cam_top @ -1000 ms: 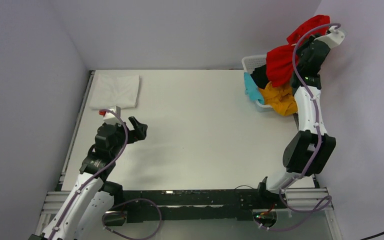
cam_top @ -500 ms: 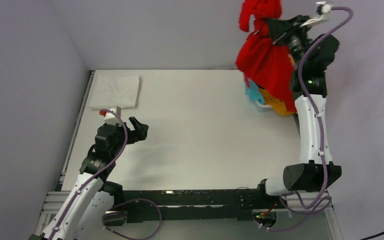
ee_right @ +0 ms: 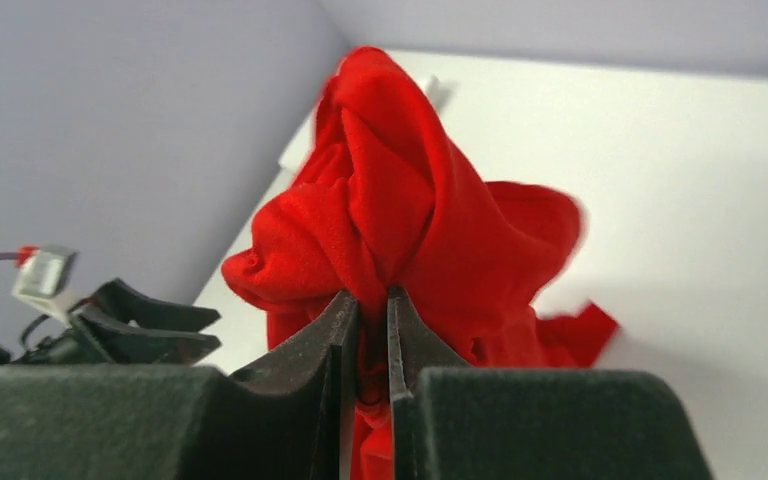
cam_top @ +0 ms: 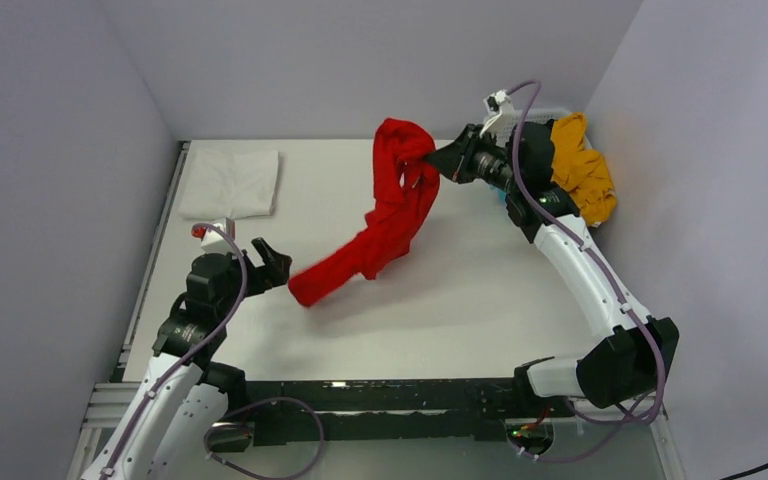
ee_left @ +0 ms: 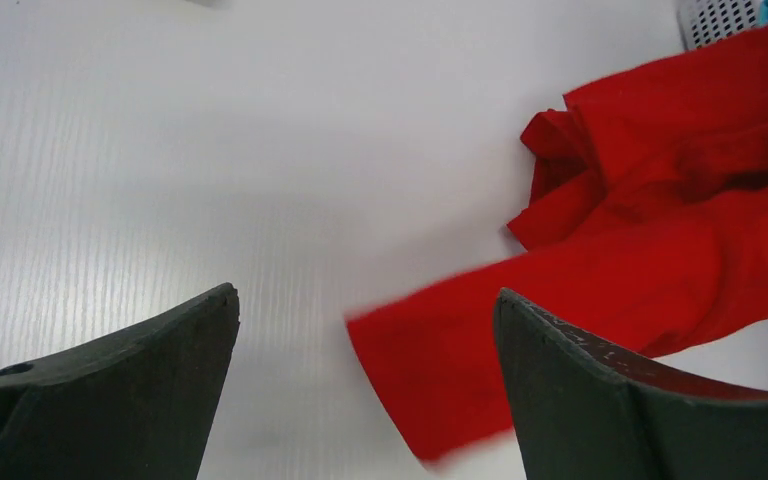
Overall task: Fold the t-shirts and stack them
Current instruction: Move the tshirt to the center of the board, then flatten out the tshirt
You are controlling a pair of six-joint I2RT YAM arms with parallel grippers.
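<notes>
My right gripper should move the bunched red t-shirt down and to the left in the top view, onto the open table by the white t-shirt below, and let go of it.
My right gripper is shut on the bright red t-shirt and holds it bunched above the middle of the table. In the right wrist view the red cloth is pinched between the closed fingers. The shirt's lower end trails to the table near my left gripper, which is open and empty. In the left wrist view that red end lies between and beyond the open fingers. A folded white t-shirt lies at the far left corner. A mustard-yellow t-shirt hangs at the far right.
The white lattice basket is mostly hidden behind my right arm; a corner of it shows in the left wrist view with a bit of teal cloth. Walls close the table on the left, back and right.
My right arm swung the red t-shirt from high over the basket leftward and down over the table's middle. The shirt's tail now reaches the left gripper. The left arm barely moved.
</notes>
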